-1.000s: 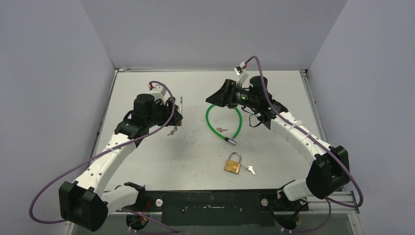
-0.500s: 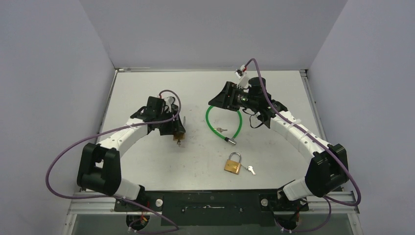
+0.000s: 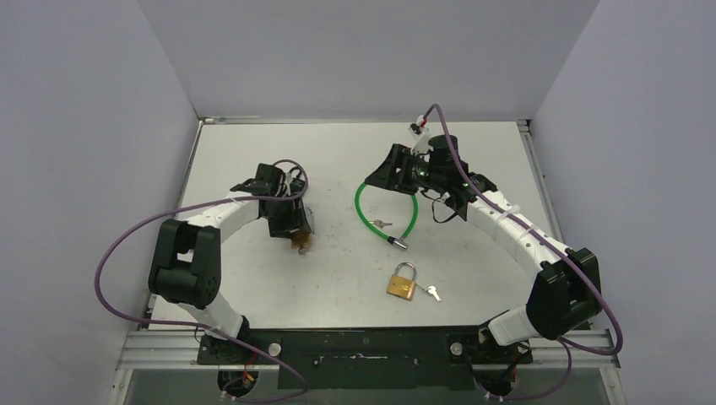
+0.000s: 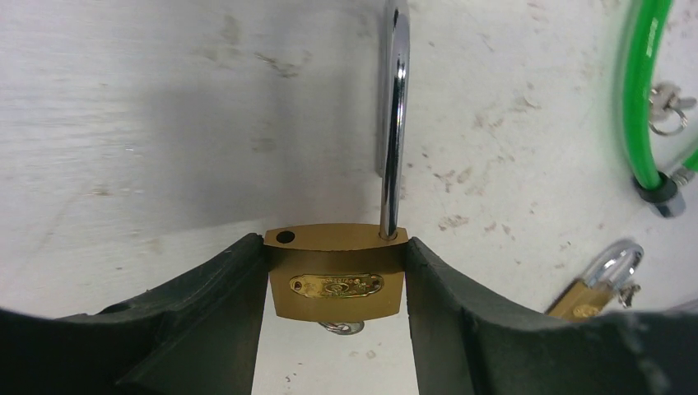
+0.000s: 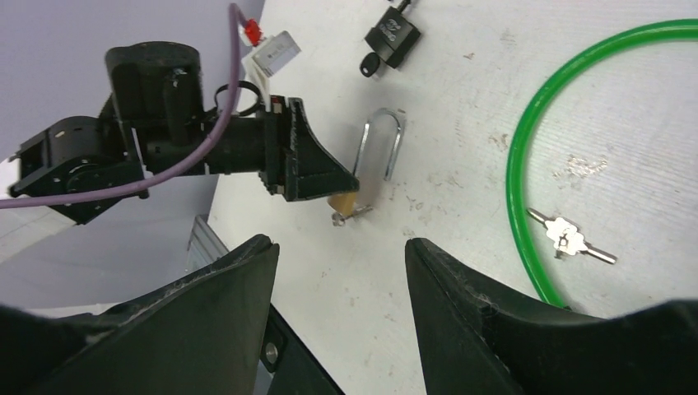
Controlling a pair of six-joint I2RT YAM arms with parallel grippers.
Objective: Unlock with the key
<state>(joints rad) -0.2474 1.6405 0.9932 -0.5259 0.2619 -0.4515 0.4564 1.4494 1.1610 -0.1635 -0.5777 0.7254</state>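
The brass padlock goes left in the top view with my left gripper next and comes down onto the bare tabletop for release, since its shackle (image 4: 395, 123) stands open.
My left gripper (image 3: 293, 223) is shut on the body of a brass padlock (image 4: 337, 282), low over the table left of centre. Its steel shackle (image 4: 395, 123) sticks out ahead, with one leg out of its hole (image 4: 286, 237). A key (image 4: 343, 327) sits in the padlock's underside. The right wrist view shows the same padlock (image 5: 346, 201) and shackle (image 5: 381, 152) at the tip of the left gripper (image 5: 309, 164). My right gripper (image 5: 337, 247) is open and empty, held above the table (image 3: 384, 171) and facing the left gripper.
A green cable lock (image 3: 387, 211) lies mid-table with loose keys (image 3: 380, 224) inside its loop. A second brass padlock (image 3: 403, 281) with a key (image 3: 431, 293) lies nearer the front. A small black padlock (image 5: 393, 34) lies beyond the left gripper.
My left arm has folded in and carried the brass padlock down and nearer to the table's front edge. The right gripper has barely shifted.
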